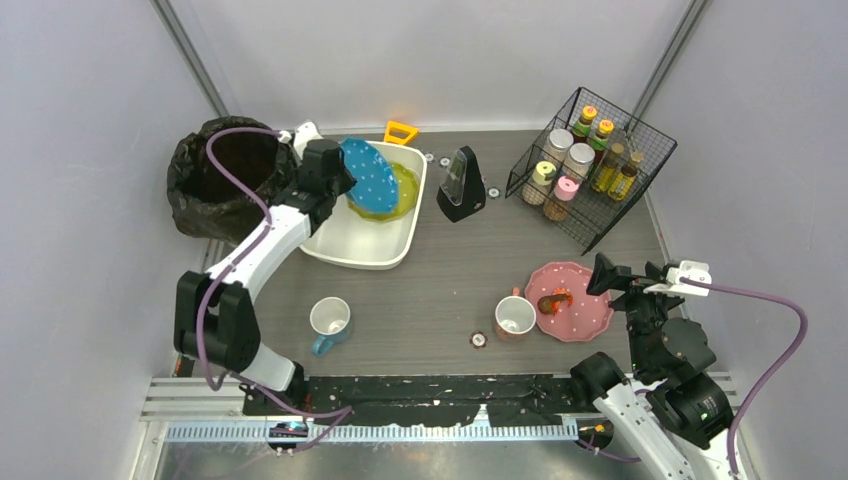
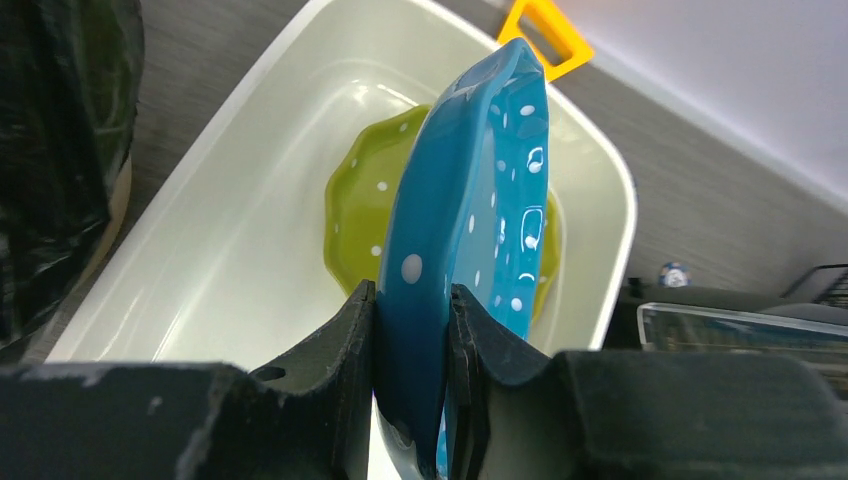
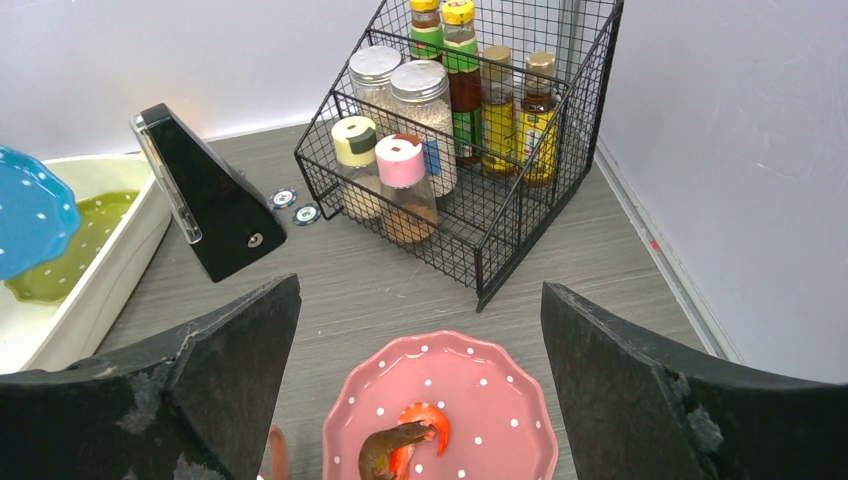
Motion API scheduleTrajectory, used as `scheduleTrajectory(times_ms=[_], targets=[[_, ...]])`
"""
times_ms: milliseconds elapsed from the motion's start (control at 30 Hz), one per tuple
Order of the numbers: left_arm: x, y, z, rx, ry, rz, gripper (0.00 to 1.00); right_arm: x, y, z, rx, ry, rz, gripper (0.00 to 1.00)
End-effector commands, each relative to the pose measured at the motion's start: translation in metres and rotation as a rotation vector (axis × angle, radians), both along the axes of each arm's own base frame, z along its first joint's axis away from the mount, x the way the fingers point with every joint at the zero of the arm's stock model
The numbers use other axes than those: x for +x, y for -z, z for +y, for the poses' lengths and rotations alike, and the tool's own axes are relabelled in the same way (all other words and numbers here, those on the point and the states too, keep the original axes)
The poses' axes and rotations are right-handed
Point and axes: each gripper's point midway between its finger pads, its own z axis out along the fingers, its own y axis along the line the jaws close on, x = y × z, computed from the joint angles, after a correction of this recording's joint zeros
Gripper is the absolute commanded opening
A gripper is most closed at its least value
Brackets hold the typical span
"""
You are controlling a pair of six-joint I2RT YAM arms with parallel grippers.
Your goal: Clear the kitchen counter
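Observation:
My left gripper will go down into the white tub and shift toward the black wedge-shaped object, as the blue plate still hangs above the green one.
My left gripper is shut on the rim of a blue white-dotted plate. It holds the plate on edge above a white tub. A green plate lies in the tub. My right gripper is open and empty above a pink dotted plate that carries a shrimp. A pink mug and a white mug with a blue handle stand on the kitchen counter.
A bin lined with a black bag stands at the back left. A wire rack of spice jars is at the back right. A black wedge-shaped object stands beside the tub. An orange handle lies behind the tub.

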Motion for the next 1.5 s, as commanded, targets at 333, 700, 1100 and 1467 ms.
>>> scheduleTrajectory(times_ms=[333, 700, 1100, 1467], targets=[[0.072, -0.015, -0.026, -0.051, -0.050, -0.089, 0.06, 0.002, -0.009, 0.000, 0.024, 0.010, -0.036, 0.95], [0.076, 0.027, -0.042, -0.120, -0.029, 0.027, 0.28, 0.004, -0.009, 0.002, 0.022, 0.005, -0.033, 0.95], [0.060, 0.051, -0.044, -0.081, 0.013, 0.129, 0.56, 0.005, -0.008, 0.004, 0.020, -0.007, -0.030, 0.95], [0.049, 0.084, -0.057, -0.049, 0.127, 0.251, 0.81, 0.004, -0.009, 0.003, 0.028, -0.003, -0.040, 0.95]])
